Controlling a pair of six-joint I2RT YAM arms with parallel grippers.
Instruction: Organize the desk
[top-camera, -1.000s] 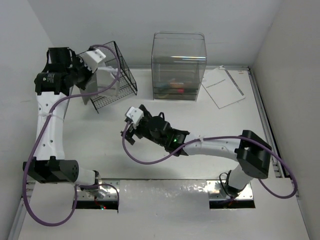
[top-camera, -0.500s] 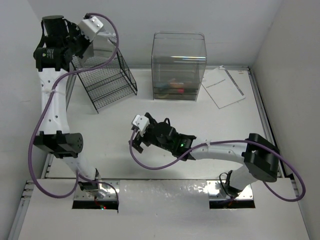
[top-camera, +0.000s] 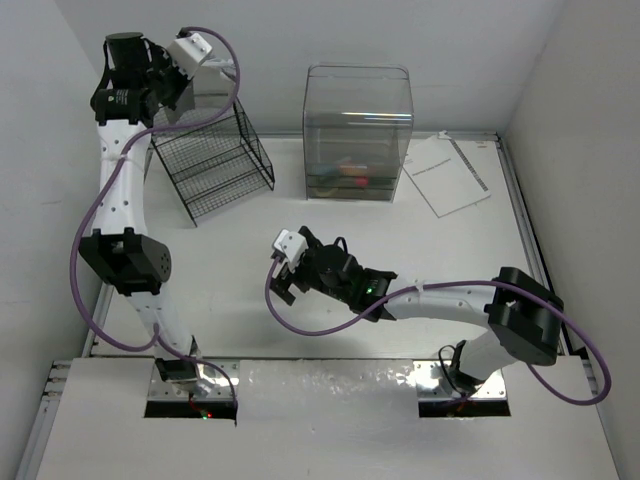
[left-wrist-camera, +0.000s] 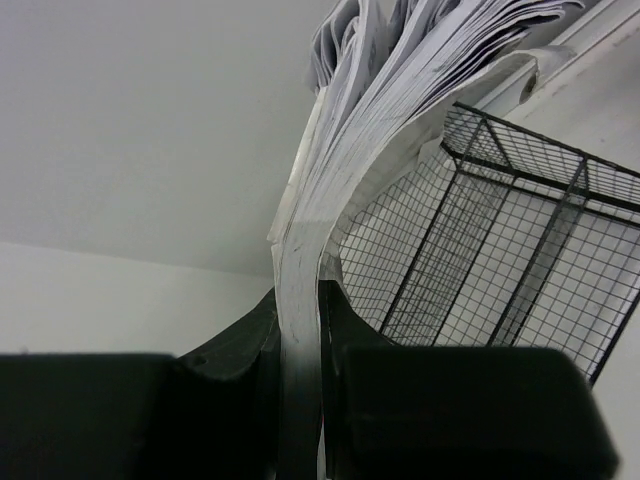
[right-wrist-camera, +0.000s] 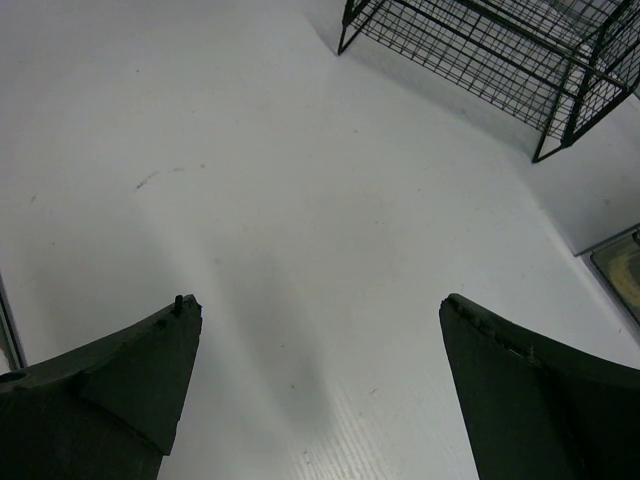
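Observation:
The stack of papers still stands above the mesh of the black wire rack, so the left gripper next needs to lower the stack into the black wire rack's open section (top-camera: 190, 146) (left-wrist-camera: 400, 235) and release it.
The desk (top-camera: 230, 300) is a large white tabletop with a thin rim. My left gripper (top-camera: 168, 88) is raised high at the far left, above the black wire rack (top-camera: 215, 160). It is shut on a thick stack of white papers (left-wrist-camera: 300, 290), which fans out upward past the rack's top edge (left-wrist-camera: 500, 240). My right gripper (top-camera: 284, 282) hovers low over the middle of the desk. It is open and empty, its fingers (right-wrist-camera: 120, 370) wide apart over bare desk surface (right-wrist-camera: 250, 180).
A clear plastic box (top-camera: 358, 130) with small colourful items inside stands at the back centre. A white booklet (top-camera: 447, 175) lies to its right. The wire rack also shows at the top of the right wrist view (right-wrist-camera: 480, 50). White walls close in on both sides.
My left arm has swung up and back, lifting the paper stack from in front of the wire rack to above it. My right gripper has drifted slightly right and nearer.

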